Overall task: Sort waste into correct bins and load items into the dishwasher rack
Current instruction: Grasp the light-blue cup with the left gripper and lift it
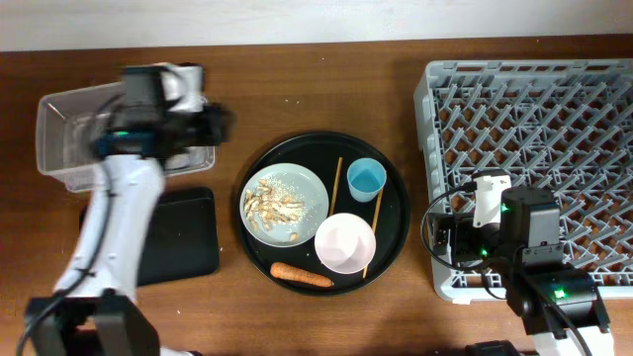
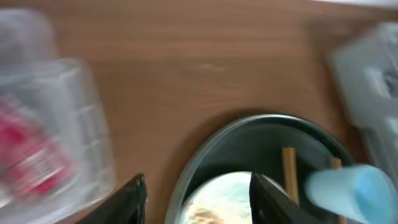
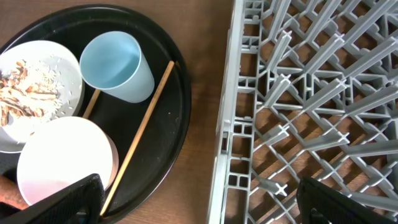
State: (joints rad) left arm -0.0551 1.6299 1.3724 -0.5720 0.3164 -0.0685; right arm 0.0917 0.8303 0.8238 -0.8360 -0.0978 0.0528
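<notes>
Next, my open left gripper will move down past the plate (image 1: 297,188) onto the blue cup's rim, as the cup stands below it, to its right in the overhead view.
My left gripper (image 1: 213,124) is open and empty, between the clear tub (image 1: 59,148) and the round black tray (image 1: 396,213). In the blurred left wrist view its fingers (image 2: 199,202) are spread above the plate (image 2: 224,199), and a red wrapper (image 2: 25,149) lies in the tub. The plate (image 1: 297,188) holds beige scraps (image 1: 272,206). A blue cup (image 1: 366,180), a bowl (image 1: 345,242), a carrot (image 1: 302,276) and two chopsticks (image 1: 336,183) lie on the round tray. My right gripper (image 1: 445,237) is open and empty at the rack's (image 1: 534,148) left edge. No tissue shows.
A shallow black rectangular tray (image 1: 178,237) lies below the clear tub. In the right wrist view the open fingers (image 3: 205,205) span the gap between the round tray (image 3: 180,124) and the rack (image 3: 311,93). The cup (image 3: 115,59) and bowl (image 3: 62,158) are at the left.
</notes>
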